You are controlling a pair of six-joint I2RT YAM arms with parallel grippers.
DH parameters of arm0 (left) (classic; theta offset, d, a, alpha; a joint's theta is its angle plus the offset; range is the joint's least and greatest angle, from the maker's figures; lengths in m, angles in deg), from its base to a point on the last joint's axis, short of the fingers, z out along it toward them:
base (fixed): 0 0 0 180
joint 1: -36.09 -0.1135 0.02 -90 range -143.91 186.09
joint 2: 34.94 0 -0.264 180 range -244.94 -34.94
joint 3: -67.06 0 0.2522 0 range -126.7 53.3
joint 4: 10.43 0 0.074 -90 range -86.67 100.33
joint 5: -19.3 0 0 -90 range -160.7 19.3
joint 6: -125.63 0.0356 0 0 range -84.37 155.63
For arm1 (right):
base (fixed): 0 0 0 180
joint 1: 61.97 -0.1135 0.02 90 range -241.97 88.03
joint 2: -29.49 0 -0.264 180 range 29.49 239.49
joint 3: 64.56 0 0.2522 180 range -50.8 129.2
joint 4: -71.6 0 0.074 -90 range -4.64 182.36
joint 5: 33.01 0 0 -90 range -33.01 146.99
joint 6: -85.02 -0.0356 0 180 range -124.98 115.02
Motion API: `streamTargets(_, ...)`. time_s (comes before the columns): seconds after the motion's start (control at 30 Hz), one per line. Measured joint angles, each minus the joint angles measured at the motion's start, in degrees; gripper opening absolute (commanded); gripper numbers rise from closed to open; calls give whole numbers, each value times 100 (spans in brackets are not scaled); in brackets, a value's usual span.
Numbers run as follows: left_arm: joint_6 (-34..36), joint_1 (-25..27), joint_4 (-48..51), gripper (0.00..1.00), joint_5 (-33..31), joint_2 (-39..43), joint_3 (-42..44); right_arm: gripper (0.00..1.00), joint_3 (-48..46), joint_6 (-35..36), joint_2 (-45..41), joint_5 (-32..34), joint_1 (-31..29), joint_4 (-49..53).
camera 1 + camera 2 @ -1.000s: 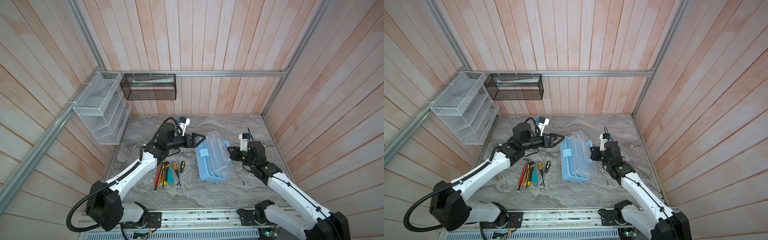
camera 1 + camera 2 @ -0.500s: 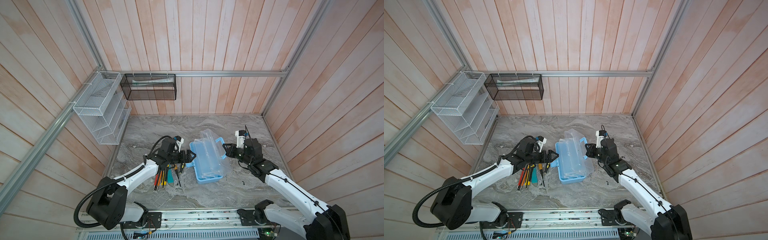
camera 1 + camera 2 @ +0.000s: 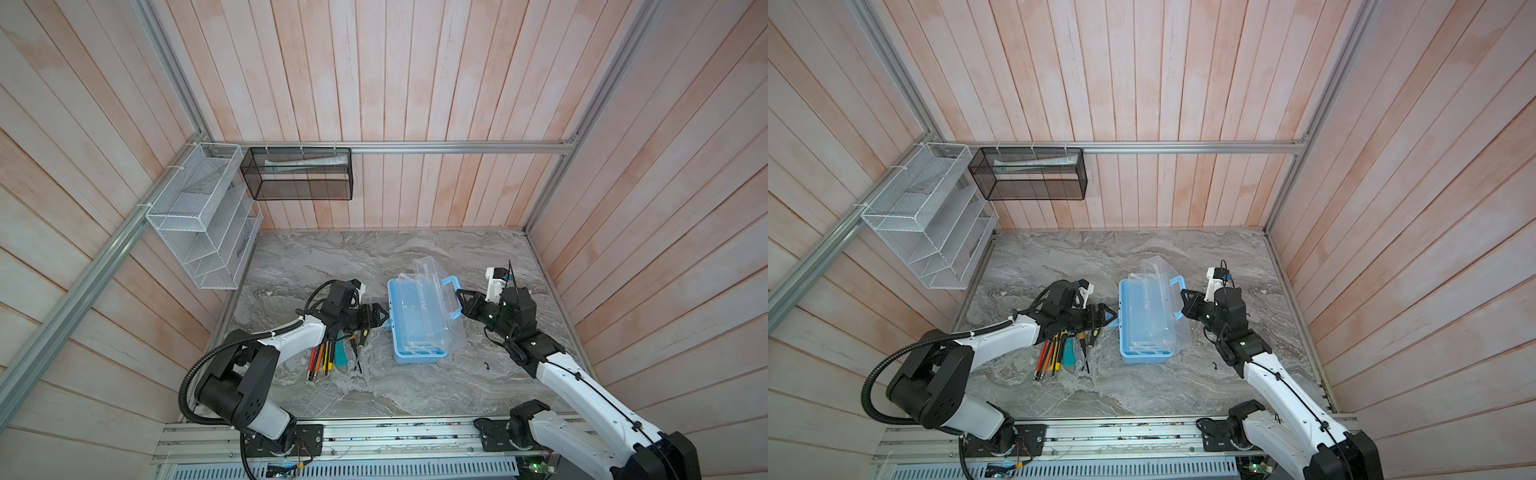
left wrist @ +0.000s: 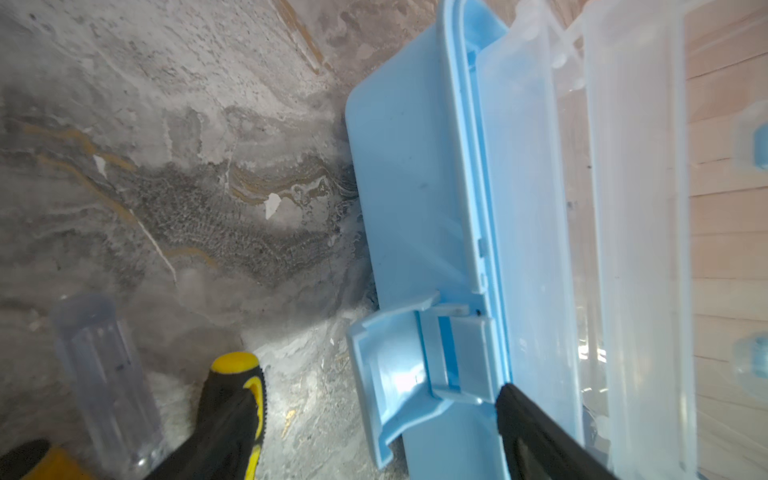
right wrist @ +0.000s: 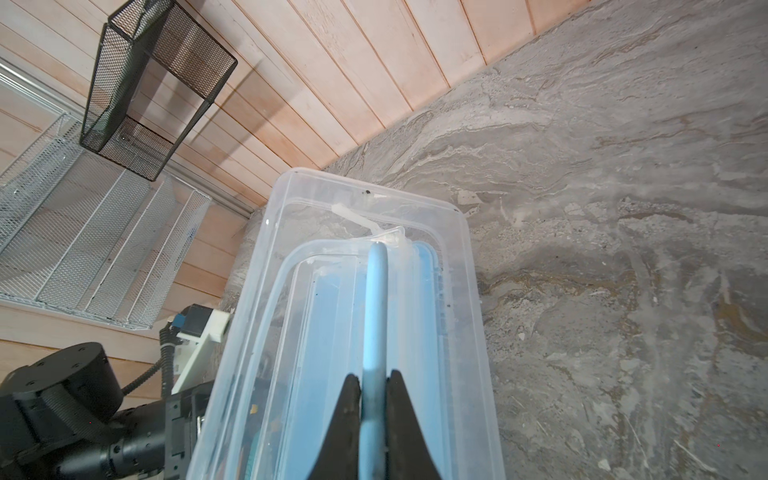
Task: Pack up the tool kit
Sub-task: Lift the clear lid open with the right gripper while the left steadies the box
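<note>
My right gripper swings away from the box and down toward the bare tabletop beside it next to release the handle, since the lid overhangs the box.
The light blue tool kit box sits flat on the marble table. Its clear lid is tipped up toward the right. My right gripper is shut on the lid's blue handle. At the box's left wall my left gripper stands open, with the blue latch between its fingers, which do not touch it. Several screwdrivers and a teal utility knife lie left of the box, partly under the left wrist.
On the left wall hangs a white wire rack; a black mesh basket is on the back wall. A small dark scrap lies right of the box. A yellow-black screwdriver handle and a clear one are beside the left fingers.
The box went from tilted to flat on the table, with its lid swung up. My left gripper dropped from the box's upper edge to its latch side. The right gripper kept the handle.
</note>
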Motion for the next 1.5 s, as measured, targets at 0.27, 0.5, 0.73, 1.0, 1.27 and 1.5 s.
streamTargets(0.27,15,74,-35,92,0,-157,-229,0,-42,-28,68,-153,0,-177)
streamTargets(0.5,22,76,-17,91,-24,-166,-236,0,-48,-85,162,-223,0,-313)
streamTargets(0.73,203,179,269,91,-173,-444,-522,0,-46,-105,216,-278,0,-358)
streamTargets(1.0,363,240,466,91,-286,-610,-654,0,61,44,306,-367,149,-245)
streamTargets(1.27,428,243,358,90,-293,-772,-728,0,264,723,212,-664,1360,651)
streamTargets(1.5,431,258,205,87,-146,-866,-776,20,103,925,131,-986,1808,737)
